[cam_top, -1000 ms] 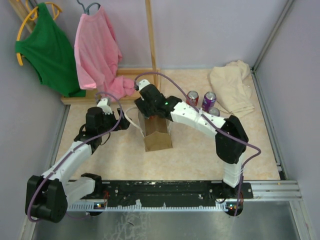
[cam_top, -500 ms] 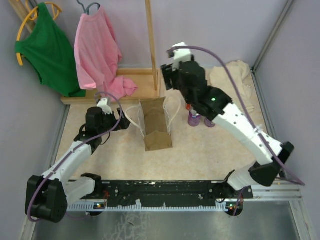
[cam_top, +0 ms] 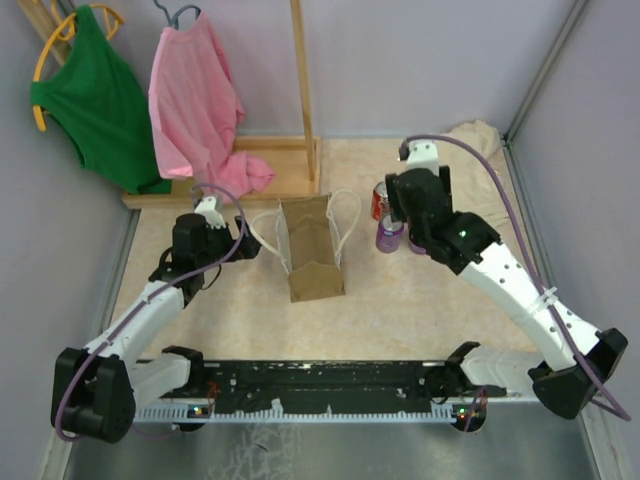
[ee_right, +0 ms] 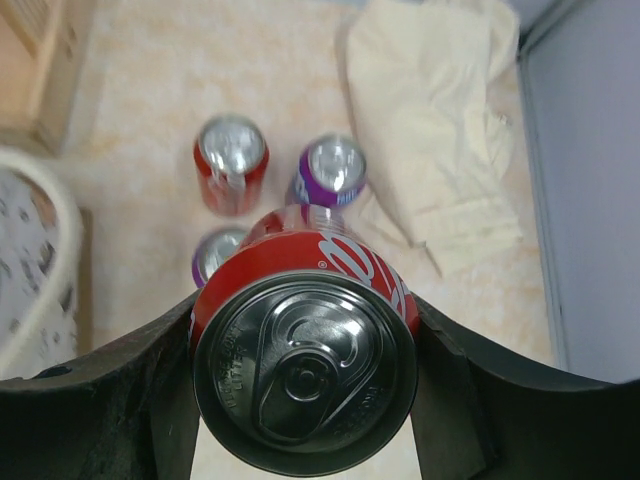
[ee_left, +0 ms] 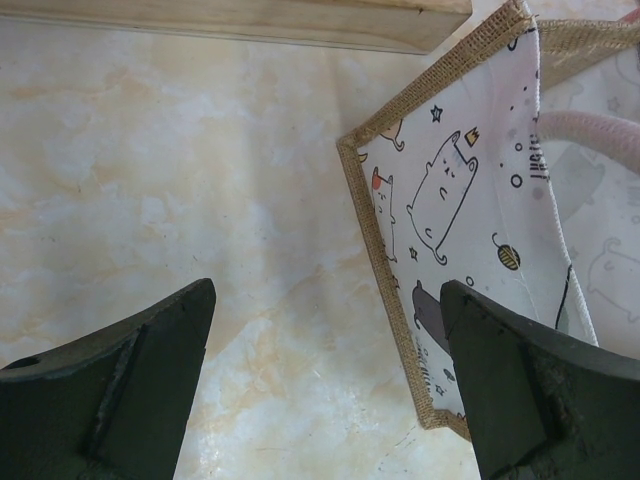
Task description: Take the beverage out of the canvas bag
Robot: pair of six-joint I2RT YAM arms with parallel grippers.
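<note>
The robot's right gripper will next move back and down to release the red can, since there is bare floor below and back from it, on the near side of the purple cans.
The canvas bag (cam_top: 311, 252) is tan-brown with white loop handles and stands in the middle of the floor. It also shows in the left wrist view (ee_left: 470, 200) with its cat-print lining. My right gripper (cam_top: 412, 215) is right of the bag, shut on a red beverage can (ee_right: 305, 370), and holds it above other cans. The held can is hidden under the gripper in the top view. My left gripper (ee_left: 325, 385) is open and empty, just left of the bag (cam_top: 240, 243).
Under the held can stand a red can (ee_right: 231, 160) and three purple cans (ee_right: 332, 170) (ee_right: 215, 255). A cream-beige cloth (cam_top: 465, 165) lies at the back right. A wooden rack base (cam_top: 270, 175) with hanging pink and green shirts is at the back left.
My right arm rose out of the bag with the red can, swung right and is now high above the standing cans. The left arm has not moved.
</note>
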